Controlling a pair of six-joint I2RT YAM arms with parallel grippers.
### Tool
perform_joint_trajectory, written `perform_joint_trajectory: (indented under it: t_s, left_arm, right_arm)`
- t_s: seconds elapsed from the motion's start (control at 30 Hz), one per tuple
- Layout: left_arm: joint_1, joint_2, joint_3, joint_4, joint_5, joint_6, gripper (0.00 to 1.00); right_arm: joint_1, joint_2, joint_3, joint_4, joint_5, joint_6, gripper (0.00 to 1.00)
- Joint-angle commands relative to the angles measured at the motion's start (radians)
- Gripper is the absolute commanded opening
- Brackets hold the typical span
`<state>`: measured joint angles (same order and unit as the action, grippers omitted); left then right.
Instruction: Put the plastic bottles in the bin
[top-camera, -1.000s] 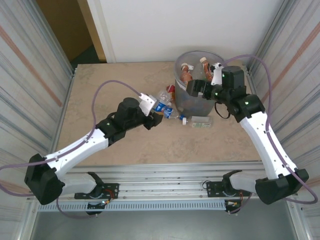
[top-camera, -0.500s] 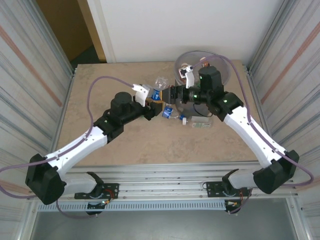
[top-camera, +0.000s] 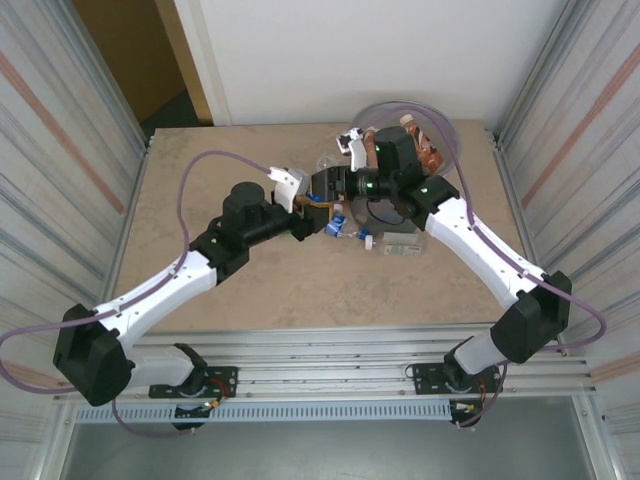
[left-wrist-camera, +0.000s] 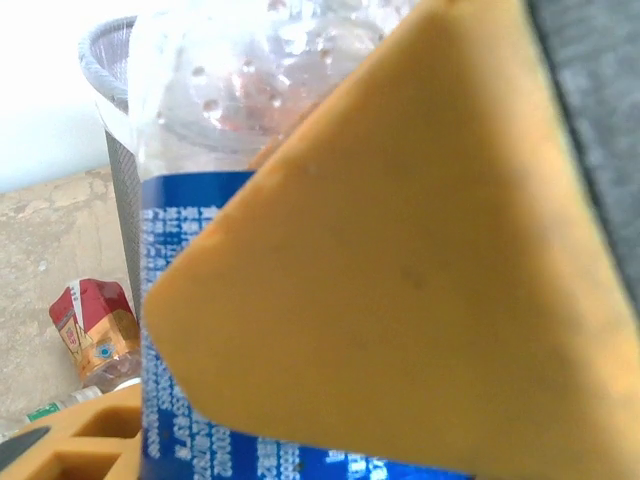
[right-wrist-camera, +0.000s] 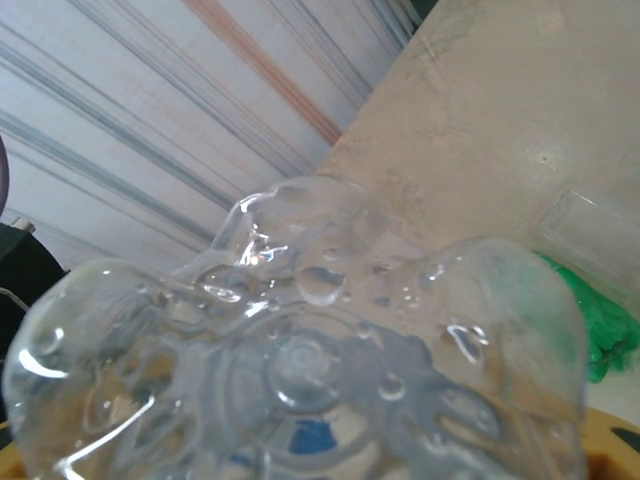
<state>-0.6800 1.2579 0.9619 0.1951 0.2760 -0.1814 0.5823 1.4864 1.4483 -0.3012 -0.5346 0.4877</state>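
Note:
My right gripper swings the bottle over the mesh bin (left-wrist-camera: 112, 150) next and releases it, since that bin opens outward of my right gripper.
A clear plastic bottle with a blue label (top-camera: 318, 198) hangs above the table between both arms. My left gripper (top-camera: 306, 214) is shut on its labelled side; in the left wrist view an orange finger pad (left-wrist-camera: 400, 250) presses on the label (left-wrist-camera: 185, 300). My right gripper (top-camera: 328, 187) is closed round its other end, and the bottle's clear base (right-wrist-camera: 300, 370) sits right at that wrist camera. The grey mesh bin (left-wrist-camera: 112, 150) stands just behind, mostly hidden by the right arm in the top view, with brown bottles (top-camera: 427, 152) sticking out of it.
More bottles lie on the table in front of the bin: a blue-labelled one (top-camera: 344, 227), a clear one (top-camera: 402, 243), a red-labelled one (left-wrist-camera: 95, 325) and a green one (right-wrist-camera: 610, 330). Striped walls close in both sides.
My right arm swung left from over the bin to the bottle held by the left gripper, and its jaws closed on it. My left gripper lifted the bottle slightly towards the bin.

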Motion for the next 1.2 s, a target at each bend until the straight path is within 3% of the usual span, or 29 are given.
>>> perform_joint_trajectory:
  t_s: [0.0, 0.17, 0.57, 0.87, 1.17]
  left_arm:
    - [-0.001, -0.042, 0.011, 0.046, -0.003, 0.02, 0.65]
    - [0.0, -0.109, -0.016, 0.05, -0.036, 0.049, 0.99]
    - [-0.001, -0.216, -0.107, 0.012, -0.149, 0.073, 0.99]
    - [0.0, -0.227, -0.138, -0.026, -0.178, 0.047, 0.99]
    - [0.0, -0.233, -0.151, -0.031, -0.185, 0.035, 0.99]
  right_arm:
    - [-0.005, -0.009, 0.051, 0.01, 0.055, 0.012, 0.47]
    - [-0.06, -0.03, 0.106, -0.008, 0.117, 0.036, 0.43]
    - [-0.348, 0.03, 0.204, 0.121, 0.192, 0.238, 0.45]
    - [-0.43, 0.17, 0.254, 0.129, 0.266, 0.343, 0.46]
    - [-0.426, 0.283, 0.269, 0.145, 0.221, 0.42, 0.5]
